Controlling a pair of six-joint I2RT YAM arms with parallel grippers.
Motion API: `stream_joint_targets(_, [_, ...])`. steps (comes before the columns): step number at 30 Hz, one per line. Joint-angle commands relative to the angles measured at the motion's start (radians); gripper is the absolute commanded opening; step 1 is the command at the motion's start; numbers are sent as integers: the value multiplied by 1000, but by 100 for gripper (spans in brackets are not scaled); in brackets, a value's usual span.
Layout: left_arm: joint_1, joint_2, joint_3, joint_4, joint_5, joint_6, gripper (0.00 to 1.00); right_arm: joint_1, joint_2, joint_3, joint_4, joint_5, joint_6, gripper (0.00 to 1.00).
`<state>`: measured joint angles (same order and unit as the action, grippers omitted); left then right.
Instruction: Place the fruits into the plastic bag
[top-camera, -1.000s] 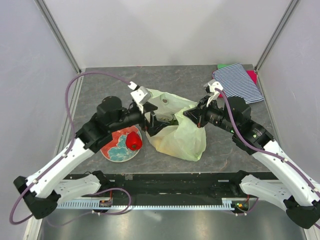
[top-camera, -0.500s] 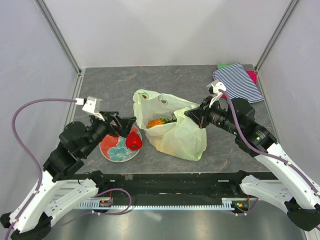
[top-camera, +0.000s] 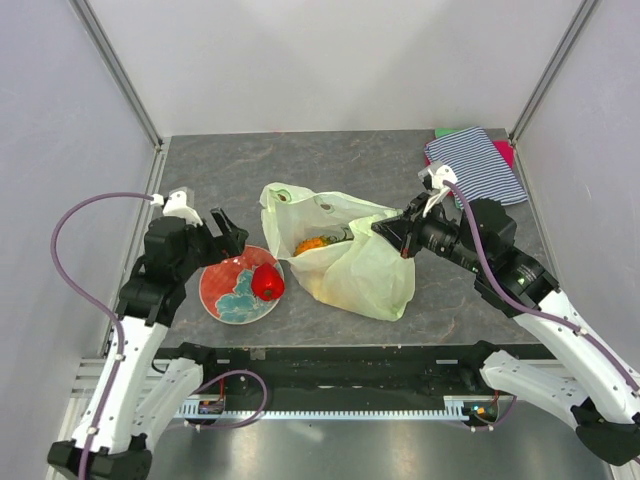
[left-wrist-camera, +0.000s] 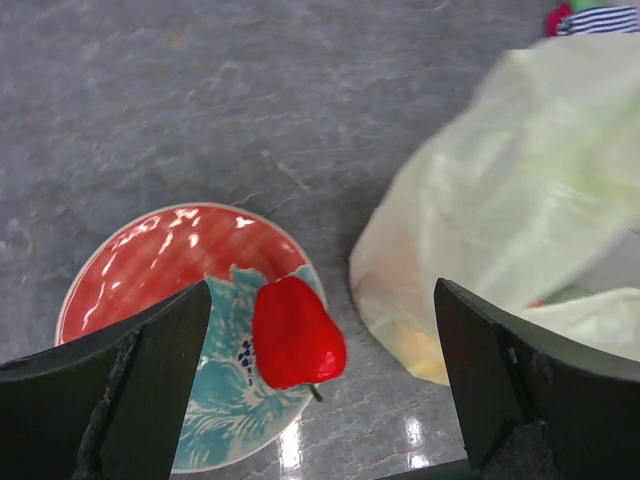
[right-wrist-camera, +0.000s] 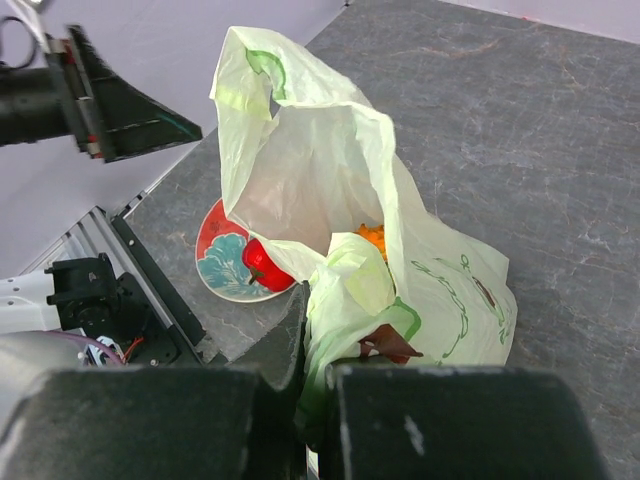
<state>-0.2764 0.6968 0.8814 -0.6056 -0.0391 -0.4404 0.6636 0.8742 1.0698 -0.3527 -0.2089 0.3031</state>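
The red pepper-like piece (top-camera: 267, 283) lies below my left gripper and to its right in the top view. I will lower that gripper around it next, easing toward the bag (top-camera: 350, 262).
The pale green plastic bag (top-camera: 350, 262) lies in the middle of the table with its mouth open. An orange fruit (top-camera: 312, 243) shows inside it, also in the right wrist view (right-wrist-camera: 372, 236). My right gripper (top-camera: 385, 232) is shut on the bag's right edge (right-wrist-camera: 345, 300) and holds it up. The red pepper-like piece (top-camera: 267, 283) lies on the red floral plate (top-camera: 222, 283); it also shows in the left wrist view (left-wrist-camera: 295, 333). My left gripper (top-camera: 232, 238) is open and empty, above the plate's left part, with the red piece between its fingers (left-wrist-camera: 150, 380) in the left wrist view.
A striped blue-white cloth (top-camera: 478, 166) lies at the back right corner over green and pink pieces. The plate (left-wrist-camera: 160, 260) sits just left of the bag (left-wrist-camera: 510, 180). Side walls enclose the table.
My left arm has drawn back from the bag's mouth to the left and now hovers over the plate. The bag's left handle has sagged. My right gripper keeps its hold.
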Motion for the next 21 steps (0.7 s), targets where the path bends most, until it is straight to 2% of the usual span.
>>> stream_joint_targets(1, [138,27,-64,32,261,-59,99,1,-27,-8,43,5,8,0])
stream_joint_targets(5, [140,46,-183,98,277,-118,98,1,-32,-5,43,9,8,0])
stream_joint_targets(8, [140,52,-272,165,344,-168,94,1,-32,-7,41,11,7,0])
stream_joint_targets(14, [135,107,-367,247,413,-193,92,-1,-18,-4,46,2,5,0])
stream_joint_targets(21, [109,158,-446,312,415,-205,92,-1,-18,-8,50,0,8,0])
